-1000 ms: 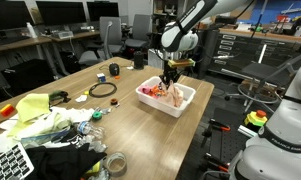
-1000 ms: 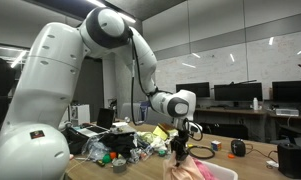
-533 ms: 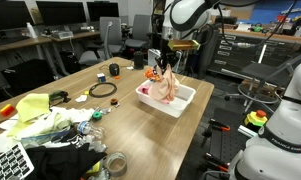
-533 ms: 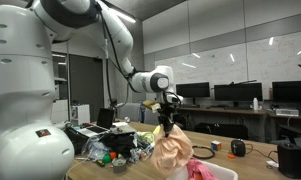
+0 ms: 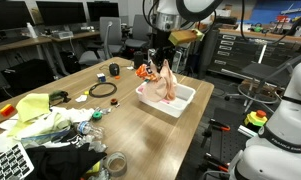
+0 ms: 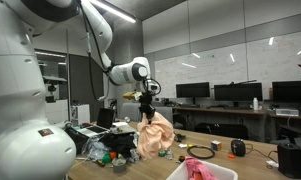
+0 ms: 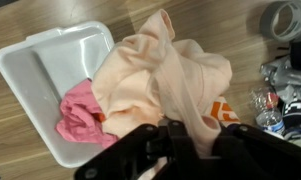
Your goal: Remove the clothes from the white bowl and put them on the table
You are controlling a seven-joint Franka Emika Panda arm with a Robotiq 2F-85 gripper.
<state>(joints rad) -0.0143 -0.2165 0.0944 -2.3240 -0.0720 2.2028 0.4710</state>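
Observation:
My gripper moves farther from the tub (image 6: 222,172) next, over the clear tabletop, and releases the peach cloth there, since bare wood lies open beside the white tub.
My gripper (image 5: 162,56) is shut on a peach cloth (image 5: 166,82) and holds it hanging beside the white bowl (image 5: 180,103), a white rectangular tub on the wooden table (image 5: 140,125). In an exterior view the gripper (image 6: 147,99) has the peach cloth (image 6: 155,134) dangling to the left of the tub (image 6: 222,172). In the wrist view the peach cloth (image 7: 160,80) fills the middle, pinched between the jaws (image 7: 180,150). A pink cloth (image 7: 78,110) lies inside the tub (image 7: 40,70), also seen in an exterior view (image 6: 195,168).
A yellow cloth (image 5: 35,110), bottles, a tape roll (image 5: 115,163) and clutter lie at the near end of the table. A black cable ring (image 5: 102,90) and a small dark device (image 5: 114,69) sit further along. Office chairs and desks stand around.
My gripper has risen from inside the tub with the peach cloth in it, lifting it clear of the tub and moving it sideways. The pink cloth stays in the tub.

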